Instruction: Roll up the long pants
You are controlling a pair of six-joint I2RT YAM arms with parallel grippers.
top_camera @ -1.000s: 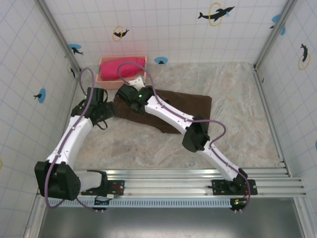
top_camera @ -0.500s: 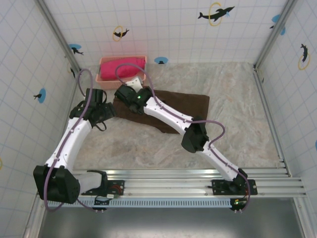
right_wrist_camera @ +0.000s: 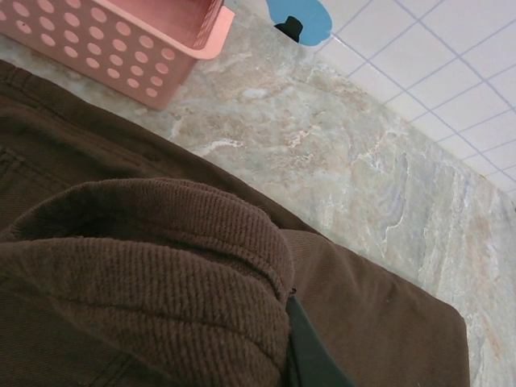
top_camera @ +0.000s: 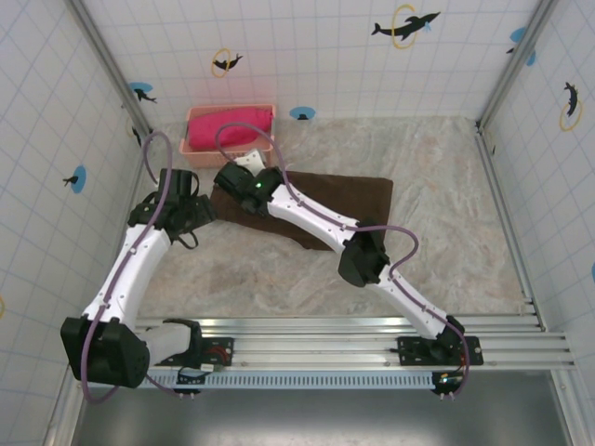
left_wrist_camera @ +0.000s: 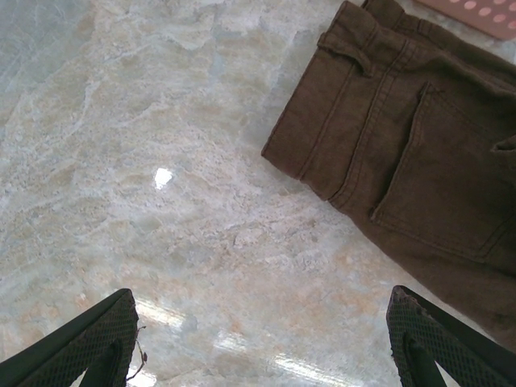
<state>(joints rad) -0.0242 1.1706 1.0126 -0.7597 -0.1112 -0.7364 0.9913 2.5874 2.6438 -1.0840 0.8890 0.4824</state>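
The right gripper will go down toward the waist end of the pants, then let go of the bunched fold there.
The long pants (top_camera: 353, 200) lie folded flat across the middle of the table, dark brown, with the waist end at the left. In the left wrist view the waistband and a back pocket (left_wrist_camera: 435, 169) fill the upper right. My left gripper (top_camera: 197, 212) hovers over bare table just left of the waist, jaws wide open (left_wrist_camera: 262, 343) and nothing between them. My right gripper (top_camera: 237, 178) reaches across to the waist end and is shut on a bunched fold of the pants (right_wrist_camera: 161, 266). One dark finger (right_wrist_camera: 310, 363) shows beside the fold; the other is hidden by the cloth.
A pink perforated basket (top_camera: 193, 141) holding a bright pink-red cloth (top_camera: 232, 121) stands at the back left, just beyond the pants; its corner (right_wrist_camera: 145, 56) is close to my right gripper. Tiled walls enclose the table. Bare marble (top_camera: 446, 186) lies to the right and front.
The right gripper has shifted slightly left and toward the front with the fold of pants in it. The left gripper has crept a little toward the front left.
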